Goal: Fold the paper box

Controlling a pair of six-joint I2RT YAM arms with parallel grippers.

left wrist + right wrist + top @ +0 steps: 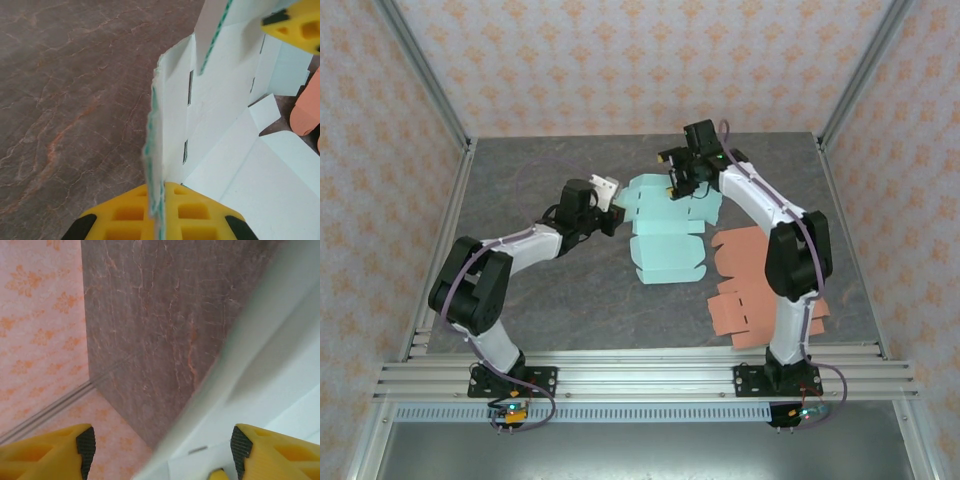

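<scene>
My left gripper eases slightly away from the inner panels and releases the flap next, since the upright flap's edge [623,202] [155,172], already raised, lies between its fingers.
The paper box [665,235] is a pale teal cut-out, lying mostly flat in the middle of the table with its left flap raised. My left gripper [610,205] is shut on that upright flap. In the left wrist view its yellow fingers [130,215] pinch the flap's edge [162,187], and the box's white inner panels [225,100] spread away to the right. My right gripper [678,180] hovers over the box's far edge. In the right wrist view its jaws [162,447] stand wide open with a blurred panel of the box [270,365] slanting between them, untouched.
Salmon-coloured flat paper cut-outs [750,285] lie by the right arm, and an edge of one [305,110] appears in the left wrist view. The grey marble table [540,290] is fenced by patterned walls and metal posts [425,75].
</scene>
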